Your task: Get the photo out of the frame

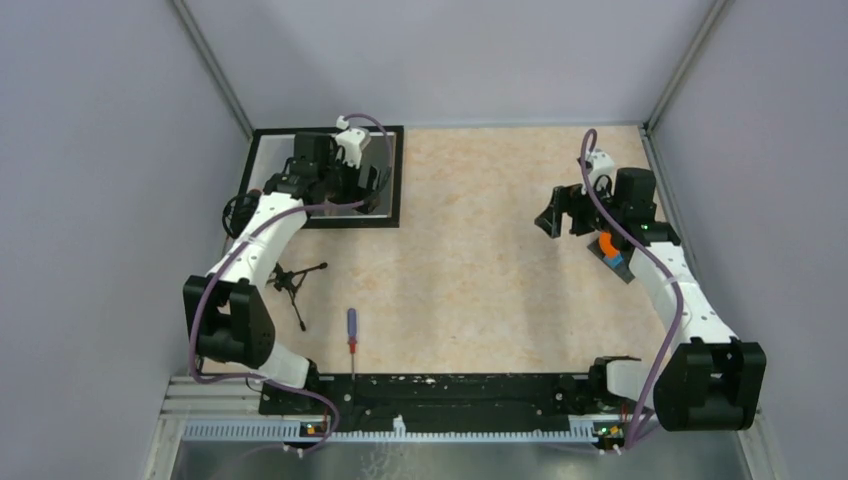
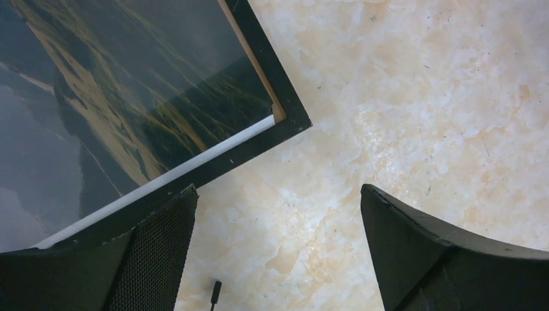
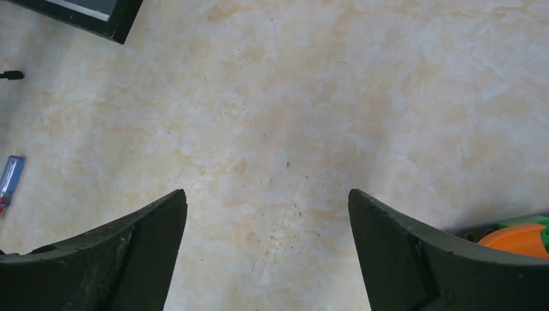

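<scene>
My left gripper needs to move down and to its right in the top view, with its fingers on both sides of the frame's side border (image 1: pixel 398 178) (image 2: pixel 257 37), because bare table is right beside it.
The frame (image 1: pixel 396 190), black-bordered with a glassy front, lies flat at the table's far left. The left arm covers much of it. In the left wrist view the frame's corner (image 2: pixel 285 110) shows with the photo (image 2: pixel 116 84) inside it, dark mountains and green-brown hills with a white edge. My left gripper (image 1: pixel 376 184) is open and empty (image 2: pixel 278 191). It hovers over bare table just off that corner, its left finger (image 2: pixel 155 253) over the frame's border. My right gripper (image 1: pixel 553 215) is open and empty (image 3: pixel 267 193) over the table at the far right. The frame's corner (image 3: pixel 110 23) shows far from it.
A small black tripod (image 1: pixel 292 283) lies near the left arm. A screwdriver (image 1: pixel 351 330) with a blue and red handle lies at the front left. An orange and blue object (image 1: pixel 610 250) sits under the right arm. Grey walls close in on three sides.
</scene>
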Available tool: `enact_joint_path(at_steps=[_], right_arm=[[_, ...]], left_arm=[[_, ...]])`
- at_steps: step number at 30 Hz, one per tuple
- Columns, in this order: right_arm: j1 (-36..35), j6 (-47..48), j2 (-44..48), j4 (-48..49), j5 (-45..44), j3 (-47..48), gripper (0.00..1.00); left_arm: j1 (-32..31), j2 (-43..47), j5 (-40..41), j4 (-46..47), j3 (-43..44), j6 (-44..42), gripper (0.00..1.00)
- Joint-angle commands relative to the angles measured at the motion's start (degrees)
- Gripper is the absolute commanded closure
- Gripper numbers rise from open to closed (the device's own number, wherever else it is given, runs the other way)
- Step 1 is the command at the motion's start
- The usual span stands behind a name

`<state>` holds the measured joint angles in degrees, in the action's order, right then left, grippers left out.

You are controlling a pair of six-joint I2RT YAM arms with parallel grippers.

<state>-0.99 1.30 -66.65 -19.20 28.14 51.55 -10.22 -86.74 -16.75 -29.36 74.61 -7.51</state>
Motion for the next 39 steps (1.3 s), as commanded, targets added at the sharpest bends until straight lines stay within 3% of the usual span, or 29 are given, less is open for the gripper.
enact_joint_path(at_steps=[1, 7, 14, 19, 30, 39], right_arm=[[-0.14, 0.94, -2.66, 1.67, 3.96, 2.66, 0.07], [-0.20, 1.31, -1.39, 2.38, 6.10, 2.11, 0.07], [-0.16, 2.37, -1.81, 2.06, 4.80, 1.45, 0.07], [-0.06, 2.93, -1.79, 1.62, 2.94, 1.24, 0.07], [-0.09, 3.93, -2.51, 1.37, 2.35, 0.63, 0.07], [-0.13, 3.26, -2.76, 1.88, 1.48, 0.39, 0.07]], left_arm=[[-0.06, -2.82, -1.25, 3.57, 1.86, -4.09, 0.02], [-1.17, -9.87, -4.59, 6.51, 6.17, -0.56, 0.02], [-5.21, -23.79, 4.87, 7.01, 14.63, 3.77, 0.03], [-6.55, -33.73, 8.76, 3.73, 23.82, 3.90, 0.13], [-9.51, -44.28, 15.32, 5.39, 31.23, 3.33, 0.39], [-11.64, -46.42, 12.39, 2.63, 31.68, 1.92, 0.64]])
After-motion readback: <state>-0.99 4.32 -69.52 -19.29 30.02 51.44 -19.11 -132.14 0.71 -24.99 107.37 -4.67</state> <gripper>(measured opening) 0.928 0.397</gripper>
